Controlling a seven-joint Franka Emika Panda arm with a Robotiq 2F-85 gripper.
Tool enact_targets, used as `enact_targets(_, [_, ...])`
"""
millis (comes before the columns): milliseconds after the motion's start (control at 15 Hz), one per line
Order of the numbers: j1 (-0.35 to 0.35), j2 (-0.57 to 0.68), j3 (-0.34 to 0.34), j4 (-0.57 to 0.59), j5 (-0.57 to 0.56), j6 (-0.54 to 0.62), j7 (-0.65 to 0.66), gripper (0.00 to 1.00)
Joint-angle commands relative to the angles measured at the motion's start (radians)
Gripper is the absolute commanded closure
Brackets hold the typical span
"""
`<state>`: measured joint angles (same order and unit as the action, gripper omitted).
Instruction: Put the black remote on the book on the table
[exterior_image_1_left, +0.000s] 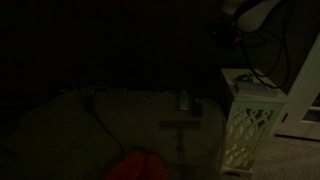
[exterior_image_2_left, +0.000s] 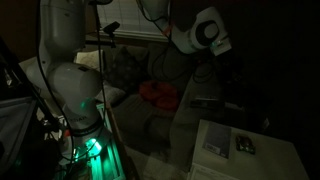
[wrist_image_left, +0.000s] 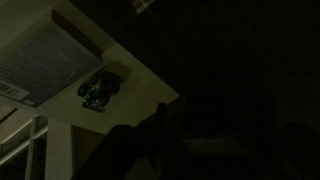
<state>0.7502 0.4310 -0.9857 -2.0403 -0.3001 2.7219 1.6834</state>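
Note:
The book lies flat and its top is uncovered. My gripper will turn and lower over the pale book's printed cover (exterior_image_2_left: 214, 138) (wrist_image_left: 50, 66) to release the black remote there.
The scene is very dark. The white lattice side table (exterior_image_1_left: 250, 125) stands beside the sofa and also shows in an exterior view (exterior_image_2_left: 275, 160). The pale book (exterior_image_2_left: 215, 138) lies flat on its top and shows in the wrist view (wrist_image_left: 40, 60). A small dark object (wrist_image_left: 98, 90) sits on the table top just beside the book (exterior_image_2_left: 244, 145). A slim dark oblong, which may be the black remote (exterior_image_1_left: 197, 105), lies on the sofa seat. My gripper (wrist_image_left: 198, 130) hangs above the table's edge, a dark silhouette; its jaws cannot be made out.
A lighter grey small object (exterior_image_1_left: 184, 99) lies next to the dark oblong on the sofa. A red cloth (exterior_image_1_left: 135, 166) lies on the sofa (exterior_image_2_left: 155, 92). The robot's base (exterior_image_2_left: 75, 90) and cables stand beside it.

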Motion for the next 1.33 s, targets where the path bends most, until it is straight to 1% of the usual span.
enact_targets(0, [-0.026,0.044,0.015,0.039,-0.052,-0.069,0.114,0.67])
enact_targets(133, [-0.040,0.061,0.024,0.049,-0.064,-0.112,0.152,0.67])
enact_targets(267, [-0.035,0.128,-0.003,0.078,-0.095,-0.153,0.265,0.67])
enact_targets(467, [-0.073,0.187,0.019,0.114,-0.125,-0.250,0.383,0.67])
enact_targets(600, [-0.105,0.225,0.045,0.147,-0.131,-0.336,0.450,0.67])
enact_targets(733, [-0.164,0.263,0.098,0.191,-0.123,-0.433,0.486,0.67])
enact_targets(1000, [-0.312,0.288,0.261,0.276,-0.130,-0.600,0.477,0.67])
enact_targets(1133, [-0.383,0.310,0.335,0.323,-0.137,-0.655,0.483,0.67])
enact_targets(1267, [-0.444,0.345,0.391,0.375,-0.146,-0.697,0.530,0.67])
